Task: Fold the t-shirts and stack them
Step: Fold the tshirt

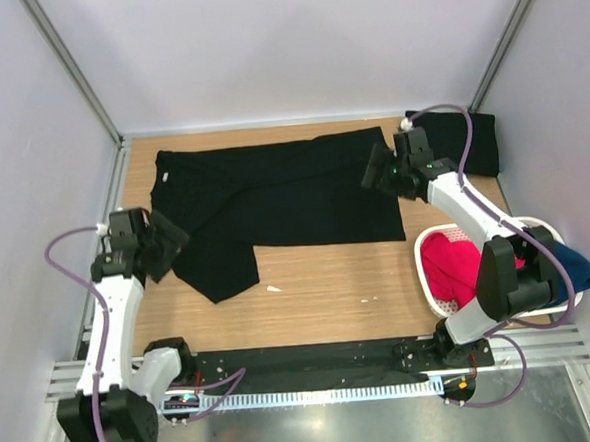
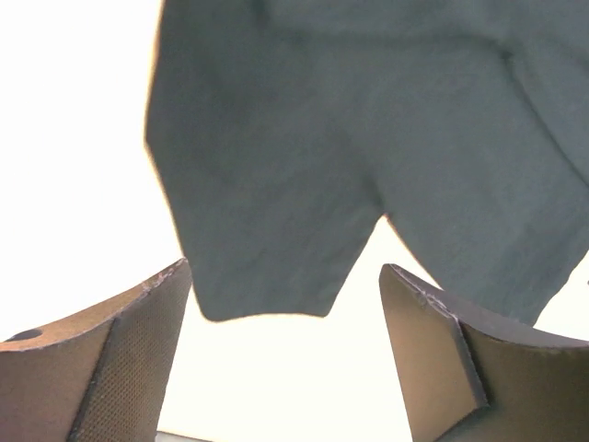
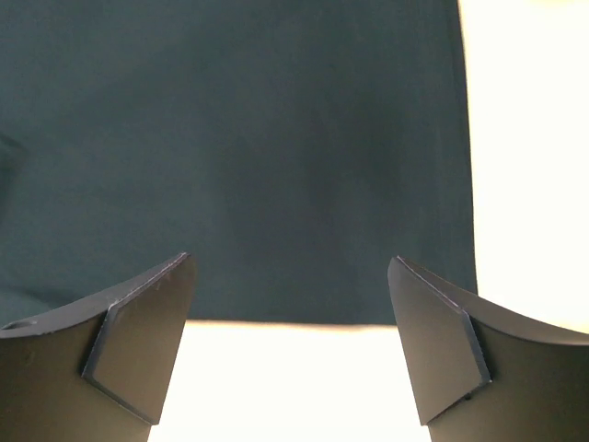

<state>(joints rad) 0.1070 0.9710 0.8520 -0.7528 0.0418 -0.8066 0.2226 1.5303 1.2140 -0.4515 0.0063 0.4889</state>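
Observation:
The sleeve sticks out from the shirt's body, so my left gripper needs to move back and down onto the sleeve's outer edge by the near corner [image 1: 203,292] [image 2: 202,287] and close.
A black t-shirt [image 1: 284,197] lies spread flat across the far half of the wooden table, a sleeve [image 1: 218,266] hanging toward the near left. A second black t-shirt [image 1: 460,141] lies folded at the far right corner. My left gripper [image 1: 171,247] is open and empty just left of the sleeve; the sleeve's edge [image 2: 267,230] fills the left wrist view beyond the fingers. My right gripper [image 1: 372,171] is open and empty over the shirt's right edge, and the right wrist view shows the hem [image 3: 276,184] just ahead of the fingers.
A white oval basket [image 1: 429,283] at the near right holds red cloth [image 1: 453,266] and blue cloth [image 1: 575,269]. Small white scraps [image 1: 272,287] lie on the bare wood near the middle. Grey walls close in the table on three sides.

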